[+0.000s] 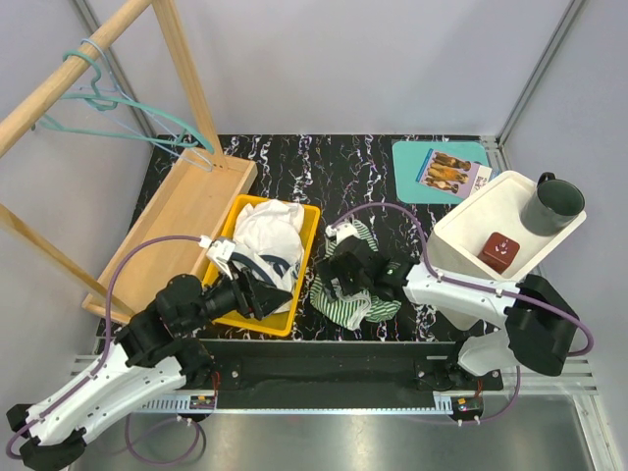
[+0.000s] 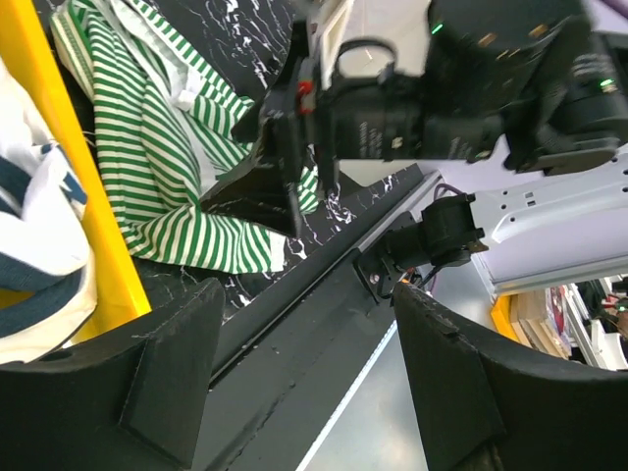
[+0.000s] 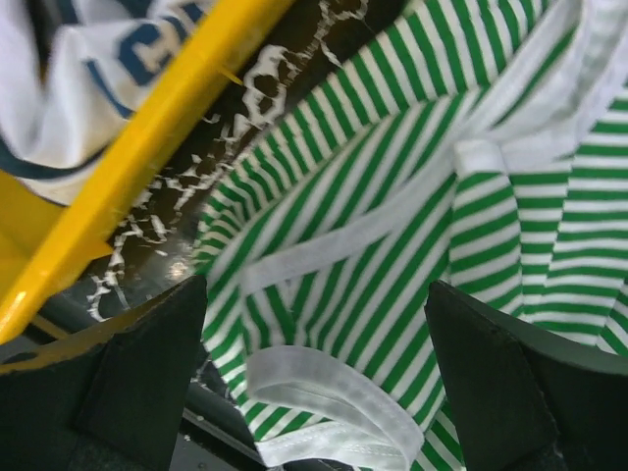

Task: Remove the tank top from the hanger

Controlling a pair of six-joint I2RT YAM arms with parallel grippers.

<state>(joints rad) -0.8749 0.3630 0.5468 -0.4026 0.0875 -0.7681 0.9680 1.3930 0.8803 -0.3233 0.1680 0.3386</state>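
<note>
My right gripper moves down onto the white-trimmed fold of the tank top (image 3: 270, 319) next and closes its fingers, because this fold already lies between the open fingers.
The green-and-white striped tank top (image 1: 345, 310) lies crumpled on the black marbled table, off any hanger. Teal wire hangers (image 1: 118, 103) hang bare on the wooden rail at the far left. My right gripper (image 1: 339, 280) is open and empty, hovering right over the tank top (image 3: 392, 196), with its fingers either side of a white-trimmed fold. My right gripper also shows in its own wrist view (image 3: 314, 383). My left gripper (image 1: 257, 294) is open and empty at the front of the yellow bin. In the left wrist view my left gripper (image 2: 304, 383) points past the tank top (image 2: 147, 147) toward the right arm (image 2: 442, 88).
A yellow bin (image 1: 306, 265) left of the tank top holds a white and navy garment (image 1: 267, 240). A wooden rack (image 1: 177, 211) stands at the left. A white tray (image 1: 461, 231) at the right holds a dark mug (image 1: 551, 204) and a red object (image 1: 499, 250). A teal mat (image 1: 412, 172) lies at the back.
</note>
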